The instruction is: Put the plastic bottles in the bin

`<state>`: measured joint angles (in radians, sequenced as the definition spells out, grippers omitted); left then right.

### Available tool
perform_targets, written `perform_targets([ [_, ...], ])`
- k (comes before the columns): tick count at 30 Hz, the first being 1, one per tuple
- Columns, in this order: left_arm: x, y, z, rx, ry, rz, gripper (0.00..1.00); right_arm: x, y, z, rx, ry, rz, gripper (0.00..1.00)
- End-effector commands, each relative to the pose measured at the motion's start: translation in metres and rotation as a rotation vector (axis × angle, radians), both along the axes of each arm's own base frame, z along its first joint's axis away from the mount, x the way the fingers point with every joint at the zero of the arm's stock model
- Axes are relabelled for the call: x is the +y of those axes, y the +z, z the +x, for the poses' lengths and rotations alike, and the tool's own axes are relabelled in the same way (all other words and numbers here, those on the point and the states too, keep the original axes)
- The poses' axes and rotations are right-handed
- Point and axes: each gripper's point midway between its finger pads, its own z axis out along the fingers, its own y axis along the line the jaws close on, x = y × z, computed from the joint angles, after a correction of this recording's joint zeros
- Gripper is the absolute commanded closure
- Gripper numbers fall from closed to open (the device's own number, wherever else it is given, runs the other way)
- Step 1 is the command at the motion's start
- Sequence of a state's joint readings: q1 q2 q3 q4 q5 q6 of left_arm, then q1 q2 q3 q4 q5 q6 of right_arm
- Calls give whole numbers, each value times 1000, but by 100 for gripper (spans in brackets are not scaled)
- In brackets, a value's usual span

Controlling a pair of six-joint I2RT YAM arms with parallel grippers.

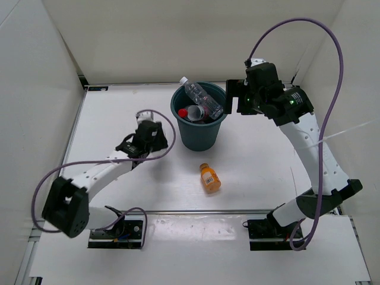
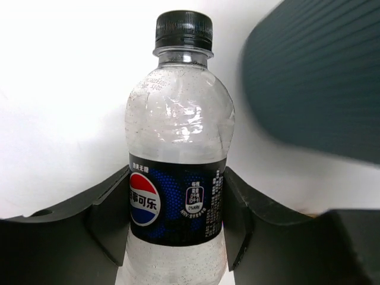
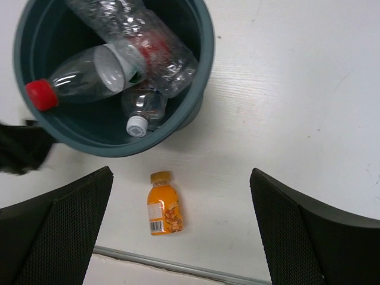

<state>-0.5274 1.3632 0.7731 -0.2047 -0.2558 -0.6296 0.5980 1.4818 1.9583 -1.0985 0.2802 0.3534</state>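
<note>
Next, my left gripper needs to move up, then to the right in the top view over the bin's opening (image 1: 203, 107) to release the dark-capped bottle, since the bin's side stands alongside.
My left gripper (image 2: 177, 219) is shut on the dark-capped clear bottle (image 2: 178, 148), its fingers (image 2: 107, 219) pressing both sides of the dark blue label. In the top view this gripper (image 1: 142, 135) is left of the teal-grey bin (image 1: 199, 133). The bin wall (image 2: 314, 77) shows at the upper right in the left wrist view. The bin (image 3: 113, 148) holds the red-capped bottle (image 3: 83, 74), a plain clear bottle (image 3: 148, 41) and a white-capped bottle (image 3: 142, 110). The short orange bottle (image 3: 162, 205) lies on the table in front of the bin (image 1: 209, 177). My right gripper (image 1: 236, 97) is open and empty, high beside the bin's right rim.
White walls close in the table on the left, the back and the right. A grey rail (image 3: 178, 267) runs along the table's near edge just in front of the orange bottle. The right arm's purple cable (image 1: 332, 47) loops high over the right side.
</note>
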Motion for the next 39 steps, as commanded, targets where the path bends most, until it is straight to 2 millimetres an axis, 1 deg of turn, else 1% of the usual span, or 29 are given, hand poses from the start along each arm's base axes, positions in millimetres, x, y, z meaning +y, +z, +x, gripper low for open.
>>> perform_targets([
  [1,12,129,29,-322,40,33,47,-11,-6,7,33,-62,54,0],
  [2,15,177,41,-421,70,31,47,-13,-6,9,41,-82,75,0],
  [4,15,220,53,-508,51,82,47,-22,-18,10,93,-113,90,0],
  [5,13,240,59,-542,47,83,47,-25,-19,9,100,-123,105,0],
  [6,0,287,64,-624,17,36,47,-32,-22,12,113,-139,111,0],
  [7,-13,287,79,-617,-11,43,47,-33,-25,12,130,-151,128,0],
  [8,-25,298,85,-635,-38,33,47,-34,-25,13,138,-160,146,0],
  [9,-43,332,87,-693,-82,-23,47,-36,-29,13,157,-162,156,0],
  [10,-62,319,103,-666,-119,-8,47,-38,-32,13,170,-171,165,0],
  [12,-91,321,110,-671,-179,-22,45,-39,-32,14,178,-176,184,0],
  [13,-108,316,117,-662,-215,-31,45,-40,-32,15,181,-180,190,0],
  [15,-132,304,114,-637,-274,-54,44,-44,-32,16,180,-190,191,0],
  [18,-156,282,101,-582,-322,-91,44,-52,-35,12,184,-209,190,0],
  [19,-160,267,98,-551,-331,-87,40,-53,-34,9,179,-209,192,0],
  [20,-160,260,97,-535,-328,-88,35,-56,-41,11,192,-220,187,0],
  [22,-167,248,91,-510,-347,-92,14,-61,-41,5,189,-229,189,0],
  [23,-167,246,90,-498,-357,-89,0,-64,-45,6,198,-240,186,0],
  [25,-165,259,83,-526,-359,-94,0,-66,-46,0,199,-241,185,0],
  [26,-158,284,80,-574,-340,-103,0,-69,-46,2,200,-257,193,0],
  [28,-154,312,73,-633,-343,-108,0,-70,-52,0,208,-259,189,0],
  [29,-149,334,71,-677,-327,-116,0,-73,-56,0,219,-278,192,0],
  [30,-138,355,65,-719,-304,-122,0,-72,-59,-1,233,-280,202,0],
  [31,-130,367,62,-743,-284,-118,0,-70,-61,0,236,-274,207,0],
  [34,-87,403,53,-811,-141,-118,0,-63,-73,-6,270,-244,251,0],
  [35,-73,402,53,-811,-95,-101,0,-58,-74,-2,254,-224,273,0],
  [36,-60,396,47,-806,-83,-91,0,-55,-89,-9,285,-210,279,0],
  [37,-45,390,49,-796,-47,-81,0,-49,-93,-13,300,-170,299,0],
  [38,-33,376,43,-778,-16,-56,0,-45,-103,-16,308,-142,310,0],
  [39,-27,357,48,-740,1,-17,0,-39,-95,-15,280,-102,333,0],
])
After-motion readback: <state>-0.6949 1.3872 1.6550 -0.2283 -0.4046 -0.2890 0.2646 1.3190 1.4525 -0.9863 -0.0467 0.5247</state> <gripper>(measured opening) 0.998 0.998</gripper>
